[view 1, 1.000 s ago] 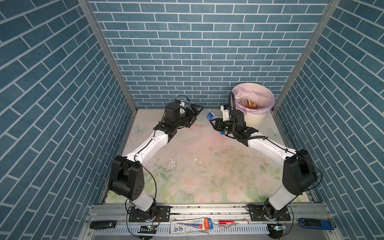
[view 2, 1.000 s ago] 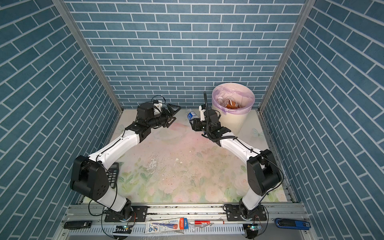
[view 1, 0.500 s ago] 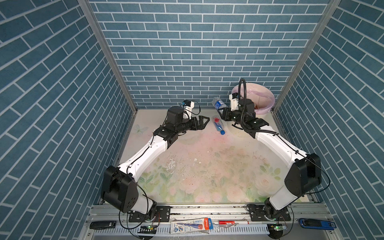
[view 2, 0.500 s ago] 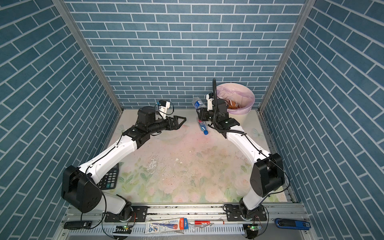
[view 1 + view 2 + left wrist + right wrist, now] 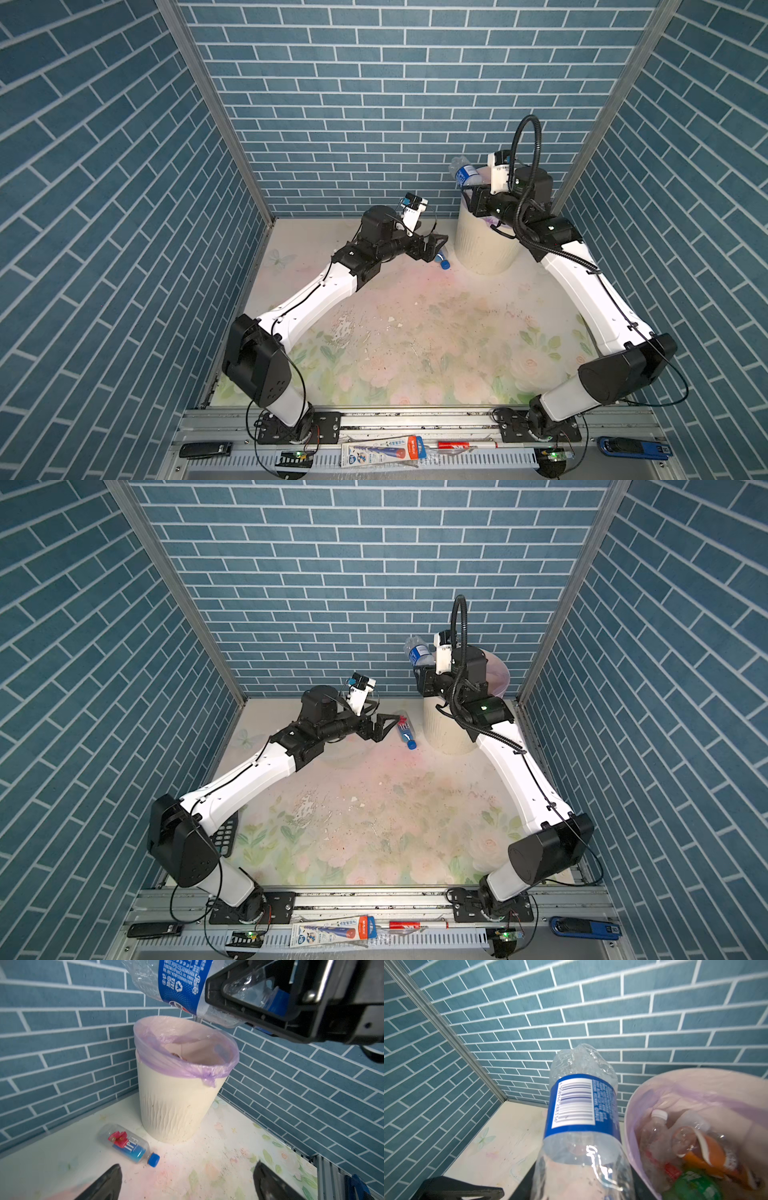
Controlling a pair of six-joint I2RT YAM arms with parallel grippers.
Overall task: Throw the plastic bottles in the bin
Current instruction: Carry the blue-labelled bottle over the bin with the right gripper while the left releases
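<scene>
My right gripper still has the clear bottle with the blue label hanging beside the bin's rim. It should next lift the bottle higher, swing it over the bin's opening point(image 5: 497, 674) point(image 5: 704, 1140) and let go of it from up there.
My right gripper point(image 5: 478, 195) point(image 5: 424, 675) is shut on a clear bottle with a blue label point(image 5: 461, 176) point(image 5: 417, 652) point(image 5: 178, 987) point(image 5: 581, 1105). It holds the bottle raised beside the rim of the cream bin point(image 5: 482, 249) point(image 5: 444, 733) point(image 5: 172, 1105) point(image 5: 631, 1105), which has a lilac bag. Several bottles point(image 5: 685, 1142) lie inside the bin. A second clear bottle with a red flower label and blue cap point(image 5: 441, 259) point(image 5: 406, 731) point(image 5: 126, 1144) lies on the table by the bin's foot. My left gripper point(image 5: 437, 248) point(image 5: 388, 728) point(image 5: 187, 1178) hangs open just short of it, with nothing between its fingers.
Blue brick walls close in the back and both sides, and the bin stands in the back right corner. A black calculator point(image 5: 226, 837) lies behind the left arm's base. On the front rail lie a pen pack point(image 5: 380, 451), a black device point(image 5: 205, 449) and a blue one point(image 5: 631, 448).
My right gripper has risen further with the blue-label bottle and swung right, up to the bin's rim. My left gripper has moved right towards the lying bottle.
</scene>
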